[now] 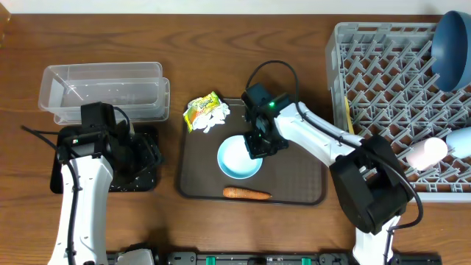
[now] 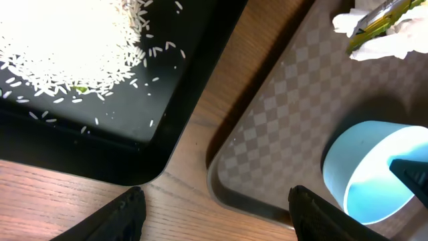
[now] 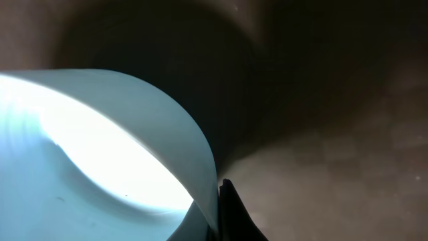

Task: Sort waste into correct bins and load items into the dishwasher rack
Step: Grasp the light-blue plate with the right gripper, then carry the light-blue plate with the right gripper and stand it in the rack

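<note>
Next, my right gripper rises and swings over the dishwasher rack's empty far wires to release the bowl's rim, as they lie to its right in the overhead view.
A small whitish-blue bowl [image 1: 237,160] stands on the brown serving tray [image 1: 302,184]; it also shows in the left wrist view [image 2: 364,167] and fills the right wrist view [image 3: 100,154]. My right gripper [image 1: 259,143] is shut on its right rim [image 3: 217,194]. On that tray lie an orange carrot [image 1: 246,193] and the yellow-green wrapper [image 1: 200,109] with crumpled white paper [image 1: 215,118]. My left gripper [image 2: 224,221] is open and empty, over the black tray's [image 1: 140,180] right corner. White rice [image 2: 67,47] lies in the black tray [image 2: 167,120]. The yellow spoon is in the left side of the dishwasher rack.
The clear tub [image 1: 103,92] stands behind the black tray at the far left. The grey dishwasher rack [image 1: 390,96] at the right holds a dark-blue bowl [image 1: 452,48], a pink cup [image 1: 427,152] and a light-blue cup [image 1: 462,140].
</note>
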You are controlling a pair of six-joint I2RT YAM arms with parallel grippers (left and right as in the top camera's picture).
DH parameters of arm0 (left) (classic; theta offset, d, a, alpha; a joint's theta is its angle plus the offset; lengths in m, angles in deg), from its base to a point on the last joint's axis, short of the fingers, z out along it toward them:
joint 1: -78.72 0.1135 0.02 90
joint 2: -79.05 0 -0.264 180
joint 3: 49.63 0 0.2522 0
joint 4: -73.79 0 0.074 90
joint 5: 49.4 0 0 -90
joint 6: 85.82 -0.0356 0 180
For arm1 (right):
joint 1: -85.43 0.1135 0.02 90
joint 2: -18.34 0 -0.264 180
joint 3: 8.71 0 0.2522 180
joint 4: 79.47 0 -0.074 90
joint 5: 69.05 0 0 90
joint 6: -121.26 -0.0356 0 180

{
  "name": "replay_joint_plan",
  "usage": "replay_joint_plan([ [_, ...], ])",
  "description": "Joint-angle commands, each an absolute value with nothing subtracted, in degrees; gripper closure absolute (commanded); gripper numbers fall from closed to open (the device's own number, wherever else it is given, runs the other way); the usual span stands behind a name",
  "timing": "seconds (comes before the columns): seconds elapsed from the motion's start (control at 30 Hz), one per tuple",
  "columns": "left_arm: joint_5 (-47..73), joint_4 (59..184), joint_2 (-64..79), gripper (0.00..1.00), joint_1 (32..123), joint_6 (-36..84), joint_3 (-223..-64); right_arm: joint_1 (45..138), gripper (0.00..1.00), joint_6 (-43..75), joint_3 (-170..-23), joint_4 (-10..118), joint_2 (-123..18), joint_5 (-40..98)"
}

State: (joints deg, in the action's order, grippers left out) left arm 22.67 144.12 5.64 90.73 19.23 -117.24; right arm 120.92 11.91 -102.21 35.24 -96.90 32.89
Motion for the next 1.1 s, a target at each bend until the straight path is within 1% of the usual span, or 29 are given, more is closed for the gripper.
replay_joint_plan([
  [0.0,23.4,144.3,5.7,0.29,91.0,19.1,-117.8,118.0,0.99,12.1,-102.3,34.6,-95.8,30.0],
  [0.23,23.4,144.2,5.7,0.29,91.0,19.1,-117.8,109.8,0.99,17.7,-103.8,33.2,-88.0,19.1],
  [0.47,23.4,144.2,5.7,0.29,91.0,19.1,-117.8,101.6,0.99,20.8,-104.0,39.7,-78.4,-8.6],
  [0.63,23.4,144.3,5.7,0.29,91.0,19.1,-117.8,98.1,0.99,22.4,-104.0,44.3,-77.9,-25.2],
  [0.8,23.4,144.3,5.7,0.29,91.0,19.1,-117.8,95.7,0.99,19.9,-104.0,46.5,-78.3,-35.5],
  [0.97,23.4,144.3,5.7,0.29,91.0,19.1,-117.8,94.3,0.99,19.5,-104.0,52.2,-78.9,-48.6],
  [1.07,23.3,144.3,5.7,0.29,91.0,19.1,-117.8,93.2,0.99,20.3,-104.0,55.0,-80.0,-52.1],
])
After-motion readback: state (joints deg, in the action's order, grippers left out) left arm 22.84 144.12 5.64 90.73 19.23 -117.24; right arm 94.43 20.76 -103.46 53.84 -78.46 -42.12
